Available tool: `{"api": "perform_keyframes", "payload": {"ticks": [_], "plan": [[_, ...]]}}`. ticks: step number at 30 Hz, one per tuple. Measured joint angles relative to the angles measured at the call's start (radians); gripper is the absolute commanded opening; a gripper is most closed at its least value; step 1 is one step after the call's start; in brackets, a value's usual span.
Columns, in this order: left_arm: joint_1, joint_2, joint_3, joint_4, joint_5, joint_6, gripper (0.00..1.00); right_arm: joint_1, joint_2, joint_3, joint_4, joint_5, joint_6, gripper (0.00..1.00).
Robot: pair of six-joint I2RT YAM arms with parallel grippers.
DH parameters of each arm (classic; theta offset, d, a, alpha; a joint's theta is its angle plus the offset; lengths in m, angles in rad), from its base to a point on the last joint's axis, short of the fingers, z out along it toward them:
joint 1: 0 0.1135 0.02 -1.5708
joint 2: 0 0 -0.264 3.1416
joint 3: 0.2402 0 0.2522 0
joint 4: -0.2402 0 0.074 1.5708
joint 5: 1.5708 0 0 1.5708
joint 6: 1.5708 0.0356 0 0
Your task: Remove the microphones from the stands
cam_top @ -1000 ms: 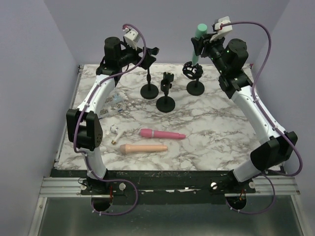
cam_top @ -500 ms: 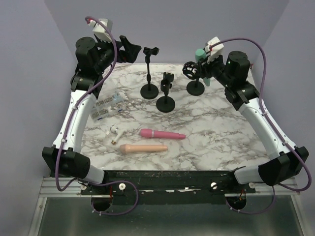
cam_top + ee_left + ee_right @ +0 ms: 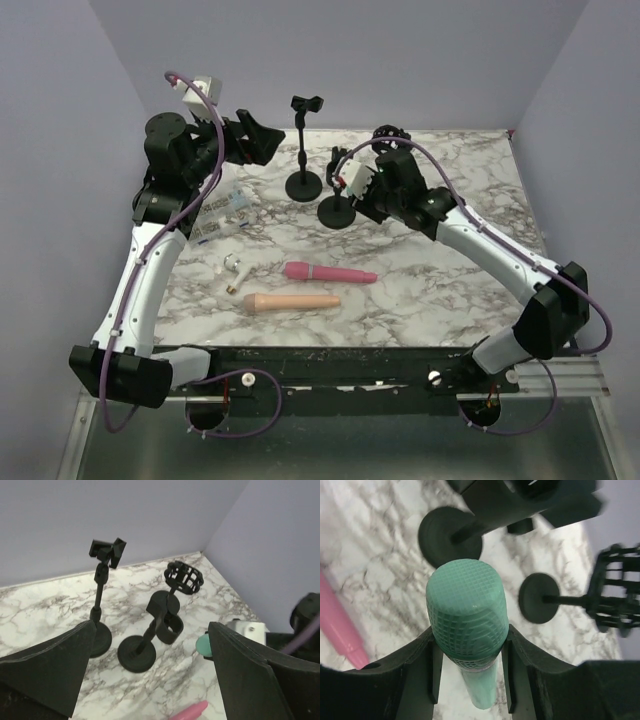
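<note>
The green microphone point(image 3: 467, 605) is already clear of the ring-clip stand. It should next go down and back with my right gripper, onto bare table beside the pink microphone.
My right gripper point(image 3: 469, 652) is shut on a green microphone point(image 3: 467, 605), gripping just under its mesh head, handle pointing down at the table. In the top view the right gripper point(image 3: 352, 190) hangs beside the short ring-clip stand point(image 3: 337, 208), and the microphone is hidden under the wrist. Its green end shows in the left wrist view point(image 3: 202, 645). The black cage stand point(image 3: 390, 135) at the back holds nothing. My left gripper point(image 3: 255, 140) is open and empty, raised at the back left, facing the stands point(image 3: 150, 680).
A tall clip stand point(image 3: 303, 150) stands left of the ring-clip stand. A pink microphone point(image 3: 330, 272) and a peach microphone point(image 3: 293, 301) lie near the front. A small white item point(image 3: 235, 267) and a plastic packet point(image 3: 225, 208) lie at the left.
My right arm has carried the green microphone from above the cage stand down and left to beside the ring-clip stand. My left arm has swung left, away from the tall stand.
</note>
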Motion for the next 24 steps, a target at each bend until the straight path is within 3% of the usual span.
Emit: {"api": "perform_keyframes", "payload": {"ticks": [8,22,24], "plan": [[-0.021,-0.227,-0.263,0.067,-0.072,0.047,0.98,0.066,0.149,-0.047,-0.134,0.031,0.003,0.01],[-0.084,-0.263,-0.305,0.108,-0.167,0.117,0.99,0.126,0.333,-0.114,-0.14,0.144,0.02,0.01],[-0.084,-0.263,-0.305,0.113,-0.167,0.117,0.99,0.127,0.352,-0.114,-0.128,0.165,0.021,0.06]]}}
